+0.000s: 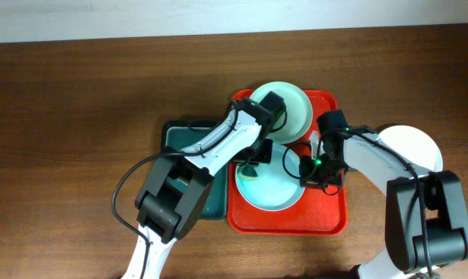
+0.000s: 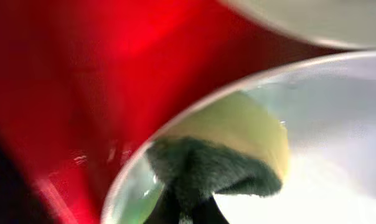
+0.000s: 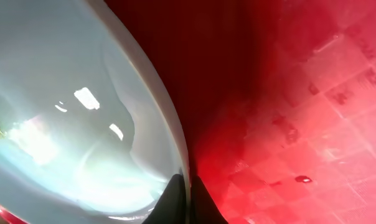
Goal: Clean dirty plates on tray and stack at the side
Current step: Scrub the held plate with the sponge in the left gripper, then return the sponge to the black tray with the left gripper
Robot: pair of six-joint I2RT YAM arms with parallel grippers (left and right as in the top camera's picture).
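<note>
My left gripper gives the held plate one last short wipe next, since the sponge is still on the plate, near its left edge. It then lifts and lowers the sponge [image 2: 238, 137] into the dark green tray.
The red tray [image 1: 327, 221] holds two plates. One plate [image 1: 292, 105] lies at its far end. A second plate [image 1: 277, 194] lies at its near end. My left gripper [image 1: 253, 167] is shut on a sponge [image 2: 238, 137], yellow with a dark green scrub side, pressed on this plate's left part [image 2: 337, 124]. My right gripper [image 1: 315, 167] is shut on the plate's right rim [image 3: 175, 143], with the tray floor [image 3: 300, 124] beside it. A third plate [image 1: 412, 147] lies on the table right of the tray.
A dark green tray [image 1: 180, 136] lies left of the red tray, mostly under my left arm. The brown wooden table [image 1: 63, 116] runs around both trays.
</note>
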